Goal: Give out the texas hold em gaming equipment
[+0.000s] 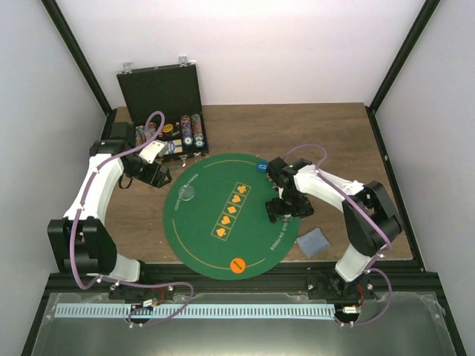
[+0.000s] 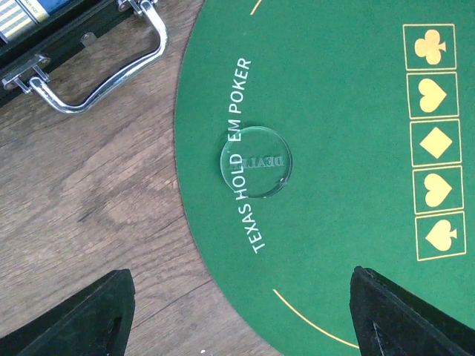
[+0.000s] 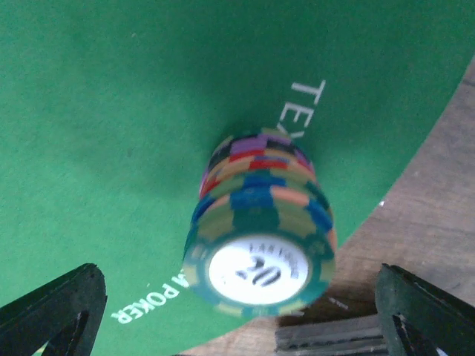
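Note:
The chip stack stands upright and untouched between my open fingers. My right gripper should move down along the stack's sides and close around the multicoloured chips (image 1: 287, 216) (image 3: 260, 224).
A stack of multicoloured poker chips (image 3: 260, 230) with a green "20" chip on top stands on the green felt mat (image 3: 111, 111) near its edge. My right gripper (image 3: 241, 319) is open, its fingers wide on either side of the stack and not touching it. A clear dealer disc (image 2: 256, 162) lies on the mat's "TEXAS HOLD'EM POKER" lettering. My left gripper (image 2: 245, 326) hangs open and empty over the mat's edge. In the top view an orange disc (image 1: 238, 264), a blue disc (image 1: 261, 167) and a small grey-blue cloth (image 1: 313, 242) show.
The black hinged case (image 1: 159, 96) stands open at the back left with rows of chips inside; its metal handle (image 2: 104, 67) lies close to the left gripper (image 1: 156, 176). The right gripper (image 1: 286, 206) hovers over the mat's right side. Bare wooden table (image 1: 349, 141) surrounds the mat.

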`<state>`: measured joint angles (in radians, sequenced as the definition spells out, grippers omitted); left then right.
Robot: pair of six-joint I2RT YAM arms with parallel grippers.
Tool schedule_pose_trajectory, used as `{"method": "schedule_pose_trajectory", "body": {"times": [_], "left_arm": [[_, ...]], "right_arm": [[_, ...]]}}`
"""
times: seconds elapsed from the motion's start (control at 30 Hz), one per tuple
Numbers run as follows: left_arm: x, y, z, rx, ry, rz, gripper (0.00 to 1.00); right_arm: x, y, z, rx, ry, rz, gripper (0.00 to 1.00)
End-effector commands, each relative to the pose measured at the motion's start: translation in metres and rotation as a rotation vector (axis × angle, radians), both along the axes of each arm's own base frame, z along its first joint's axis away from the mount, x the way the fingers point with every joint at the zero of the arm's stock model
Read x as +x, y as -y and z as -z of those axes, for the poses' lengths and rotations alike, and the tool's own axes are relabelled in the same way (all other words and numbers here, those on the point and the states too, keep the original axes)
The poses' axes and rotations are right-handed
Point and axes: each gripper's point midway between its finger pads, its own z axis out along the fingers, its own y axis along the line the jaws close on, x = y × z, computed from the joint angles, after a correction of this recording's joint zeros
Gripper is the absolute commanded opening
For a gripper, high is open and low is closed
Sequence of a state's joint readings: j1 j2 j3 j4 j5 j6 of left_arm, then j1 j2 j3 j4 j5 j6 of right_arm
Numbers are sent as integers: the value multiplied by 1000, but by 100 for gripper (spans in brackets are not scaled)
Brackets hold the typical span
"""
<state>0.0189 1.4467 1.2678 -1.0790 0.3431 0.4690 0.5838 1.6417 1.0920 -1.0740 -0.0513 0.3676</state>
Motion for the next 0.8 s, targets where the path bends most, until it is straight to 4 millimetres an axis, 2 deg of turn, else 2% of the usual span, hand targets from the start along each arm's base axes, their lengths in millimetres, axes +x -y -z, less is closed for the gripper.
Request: {"method": "schedule_pose_trajectory", "body": {"times": [0.0,0.2,0.43,0.6,0.77], "left_arm": [[-1,4,-8,-12,29,16,81],[-2,3,-7,-8,27,14,81],[2,2,-8,-4,27,8,81],[2,2,-7,0,28,9,81],[2,2,-7,0,29,8,81]], "right_arm": [[15,5,10,-57,39,-2,100],[17,0,32,-11,24,-21,98],[18,3,43,8,16,-12,67],[15,4,47,9,2,-13,60],[24,0,45,13,22,-21,56]]}}
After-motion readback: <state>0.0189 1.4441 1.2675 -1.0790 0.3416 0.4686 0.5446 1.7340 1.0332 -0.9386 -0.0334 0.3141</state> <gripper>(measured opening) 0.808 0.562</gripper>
